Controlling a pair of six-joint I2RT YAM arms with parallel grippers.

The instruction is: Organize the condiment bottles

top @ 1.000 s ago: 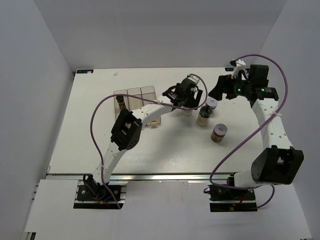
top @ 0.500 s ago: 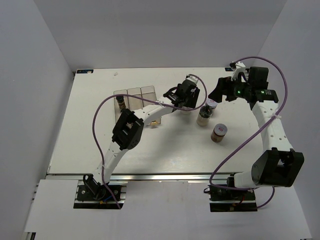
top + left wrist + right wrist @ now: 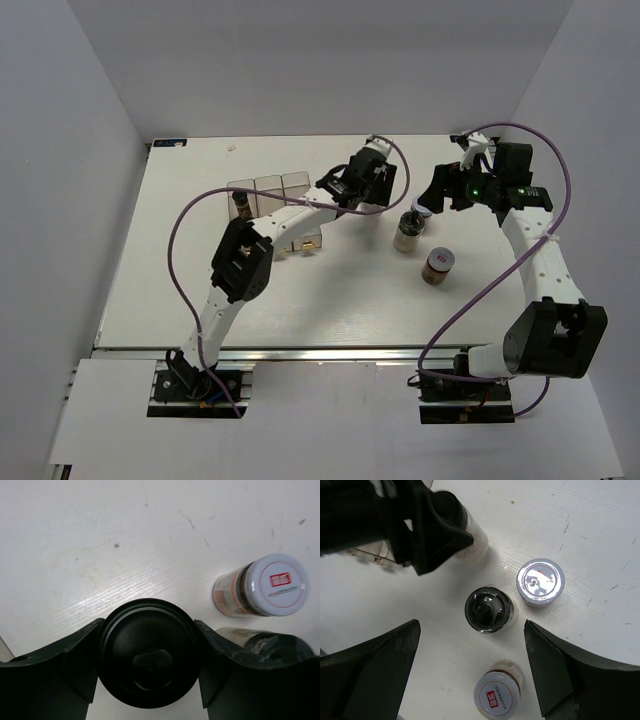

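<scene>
The rack's middle section (image 3: 269, 203) looks empty. I will raise my left gripper, move it to the left in the top view, lower the black-capped bottle inside and let go of it.
My left gripper (image 3: 370, 190) is shut on a black-capped bottle (image 3: 147, 652) with white contents (image 3: 472, 537), just right of the clear rack (image 3: 270, 192). My right gripper (image 3: 470, 625) is open and hovers over three bottles standing on the table. They are a black-capped bottle (image 3: 489, 610) (image 3: 408, 233), a shiny purple-white lidded one (image 3: 540, 581), and a brown jar with a white red-labelled lid (image 3: 499, 696) (image 3: 438, 266) (image 3: 265, 587). In the top view the right gripper (image 3: 430, 198) partly hides the purple-white lid. Another bottle (image 3: 240, 205) stands in the rack's left compartment.
The rack's middle and right compartments look empty. Small gold latches are fixed to the rack's front, partly hidden under the left arm. The purple cables loop over both arms. White walls close in the table (image 3: 200, 280) at the back and sides.
My left gripper has closed on the white-filled bottle and lifted it slightly, still beside the bottle group. My right gripper has shifted a little toward the standing bottles.
</scene>
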